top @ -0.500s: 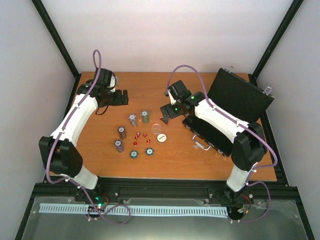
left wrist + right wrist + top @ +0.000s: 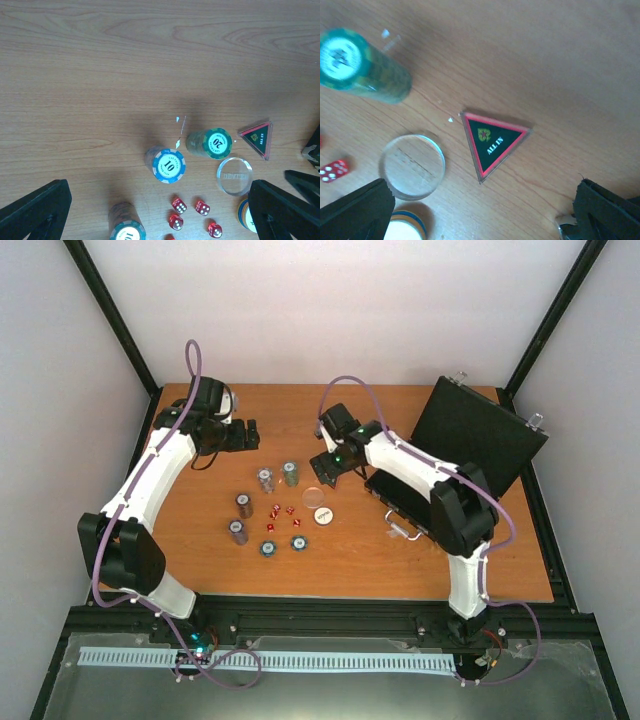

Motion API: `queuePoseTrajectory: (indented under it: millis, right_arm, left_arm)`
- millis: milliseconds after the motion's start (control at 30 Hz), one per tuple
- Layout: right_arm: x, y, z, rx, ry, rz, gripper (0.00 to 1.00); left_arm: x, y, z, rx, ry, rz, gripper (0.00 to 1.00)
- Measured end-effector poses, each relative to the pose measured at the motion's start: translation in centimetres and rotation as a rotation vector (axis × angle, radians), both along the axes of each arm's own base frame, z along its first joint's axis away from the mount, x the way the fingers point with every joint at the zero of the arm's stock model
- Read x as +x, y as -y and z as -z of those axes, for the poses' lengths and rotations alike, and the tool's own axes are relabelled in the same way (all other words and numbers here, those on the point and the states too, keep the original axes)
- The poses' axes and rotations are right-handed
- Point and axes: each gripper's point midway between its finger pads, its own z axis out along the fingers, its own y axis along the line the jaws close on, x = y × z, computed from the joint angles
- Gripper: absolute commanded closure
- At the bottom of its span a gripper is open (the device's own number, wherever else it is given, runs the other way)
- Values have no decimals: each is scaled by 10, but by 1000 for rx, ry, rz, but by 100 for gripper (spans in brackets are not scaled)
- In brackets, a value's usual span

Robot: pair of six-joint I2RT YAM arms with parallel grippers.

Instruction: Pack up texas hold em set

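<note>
My right gripper comes down and closes across the ends of the "ALL IN" triangle's far edge (image 2: 496, 123) next, since the triangle lies below the open fingers.
The black case stands open at the right, its lid (image 2: 480, 435) tilted up behind the base (image 2: 410, 508). Chip stacks (image 2: 265, 480) (image 2: 290, 473) (image 2: 243, 505) (image 2: 237, 532), red dice (image 2: 281, 515), a clear disc (image 2: 314, 496) and a white disc (image 2: 323, 515) lie mid-table. My left gripper (image 2: 246, 435) hovers open behind them; its view shows the "10" stack (image 2: 169, 165), the "20" stack (image 2: 215, 142) and dice (image 2: 187, 210). My right gripper (image 2: 325, 468) is open over a black-and-red "ALL IN" triangle (image 2: 492, 142), beside the clear disc (image 2: 412, 165).
Two flat chips (image 2: 268, 548) (image 2: 298, 543) lie nearer the front edge. The case's silver handle (image 2: 400, 530) points toward the chips. A corner of the case (image 2: 567, 225) shows by the right finger. A black frame borders the wooden table (image 2: 200, 570).
My right arm has swung left, carrying its open gripper a little nearer the chips and discs. The left arm and all the pieces stay where they were.
</note>
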Motion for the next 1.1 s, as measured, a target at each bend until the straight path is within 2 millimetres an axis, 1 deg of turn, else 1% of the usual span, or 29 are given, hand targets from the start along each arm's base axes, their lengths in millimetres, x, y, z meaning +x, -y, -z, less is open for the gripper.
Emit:
queuePoseTrajectory:
  millis: [100, 200, 333, 467, 633, 733, 1100]
  right_arm:
    - [0, 2, 25, -36, -44, -1, 2]
    - [2, 5, 39, -53, -71, 5, 4]
    - [11, 4, 44, -43, -81, 6, 8]
    - [20, 1, 54, -41, -85, -6, 9]
    - [19, 1, 77, -51, -132, -14, 8]
    - [18, 2, 86, -52, -156, -14, 8]
    - [23, 2, 98, -60, -168, -11, 8]
  left_arm:
    - [0, 1, 0, -5, -2, -2, 0]
    - [0, 0, 0, -5, -2, -3, 0]
    - [-1, 0, 1, -1, -4, -5, 0]
    - [-2, -1, 3, 1, -12, -5, 0]
    - [-5, -1, 6, 3, -26, -5, 0]
    - [-7, -1, 7, 5, -35, -5, 0]
    - [-7, -1, 13, 9, -53, -4, 0]
